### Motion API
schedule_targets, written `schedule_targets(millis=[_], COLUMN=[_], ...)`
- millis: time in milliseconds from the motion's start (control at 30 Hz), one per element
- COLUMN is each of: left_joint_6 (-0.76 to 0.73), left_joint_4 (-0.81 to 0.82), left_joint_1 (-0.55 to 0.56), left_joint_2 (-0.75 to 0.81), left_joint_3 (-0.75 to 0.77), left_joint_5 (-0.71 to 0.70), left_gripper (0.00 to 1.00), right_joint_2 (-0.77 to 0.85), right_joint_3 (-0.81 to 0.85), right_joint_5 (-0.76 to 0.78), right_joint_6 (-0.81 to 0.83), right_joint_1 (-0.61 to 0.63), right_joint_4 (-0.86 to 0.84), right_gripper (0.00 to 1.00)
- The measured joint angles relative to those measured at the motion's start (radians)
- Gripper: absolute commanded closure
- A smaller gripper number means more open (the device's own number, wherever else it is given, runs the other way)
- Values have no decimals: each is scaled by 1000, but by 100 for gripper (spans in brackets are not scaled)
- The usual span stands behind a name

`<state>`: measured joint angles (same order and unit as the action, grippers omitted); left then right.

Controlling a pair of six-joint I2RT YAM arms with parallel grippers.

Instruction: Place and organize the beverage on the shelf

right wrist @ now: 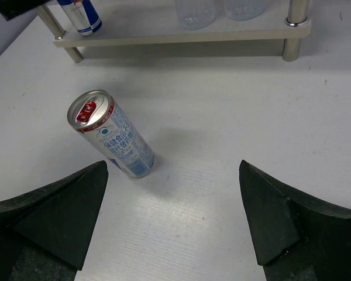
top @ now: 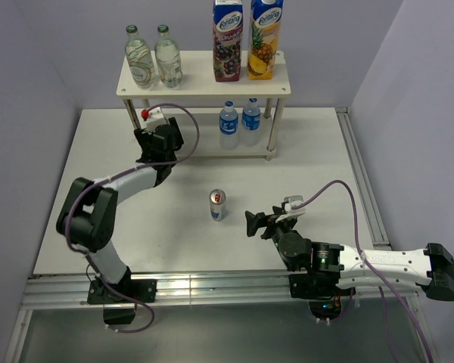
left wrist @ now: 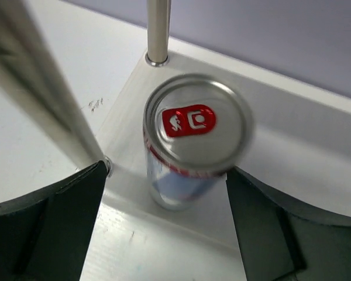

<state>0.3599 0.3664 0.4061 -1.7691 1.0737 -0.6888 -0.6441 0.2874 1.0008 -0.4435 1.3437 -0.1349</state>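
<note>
The second can still stands on the tabletop, so my left gripper will next move back from the can on the shelf, go to the second can and close below its rim (top: 217, 205).
One silver-blue-red can (left wrist: 196, 126) stands upright on the shelf's lower board (left wrist: 292, 146) near its left posts. My left gripper (left wrist: 167, 234) is open, with a jaw on each side of this can and a gap on both sides. In the top view the left gripper (top: 157, 134) covers that can. The second can (top: 218, 204) stands on the table; in the right wrist view it (right wrist: 112, 136) is ahead and left of my open, empty right gripper (right wrist: 172, 225). Two green-capped glass bottles (top: 153, 57) stand on the shelf's top board (top: 200, 82). Two blue-capped water bottles (top: 238, 121) stand on the lower board.
Two tall juice cartons (top: 246, 39) stand at the right of the top board. Thin shelf posts (left wrist: 158, 29) rise close to my left gripper. Purple walls enclose the table on three sides. A metal rail (top: 363, 189) runs along the table's right edge.
</note>
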Motion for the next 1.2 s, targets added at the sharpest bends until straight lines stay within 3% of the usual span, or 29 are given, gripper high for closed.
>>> schedule_targets(millis=[367,567,833,967,1200], left_joint_6=[78,169,176,174,153], left_joint_4=[-129,-169,-5,121,319], left_joint_1=[245,437,707,724,733], left_joint_2=[510,721,805,771,523], left_joint_3=[-213,-457,-801,-821,-803], left_joint_5=[-115,-115,-1,45,91], left_gripper=[9,11,8,8,9], right_joint_2=[0,-8,-30,-37,-60], right_joint_3=[0,0,0,0,0], right_joint_5=[0,0,0,0,-1], right_joint_6=[0,0,3,4,7], right_joint_1=[0,0,0,0,0], right_joint_4=[0,-2,-3,-4,-6], right_gripper=[0,0,0,0,0])
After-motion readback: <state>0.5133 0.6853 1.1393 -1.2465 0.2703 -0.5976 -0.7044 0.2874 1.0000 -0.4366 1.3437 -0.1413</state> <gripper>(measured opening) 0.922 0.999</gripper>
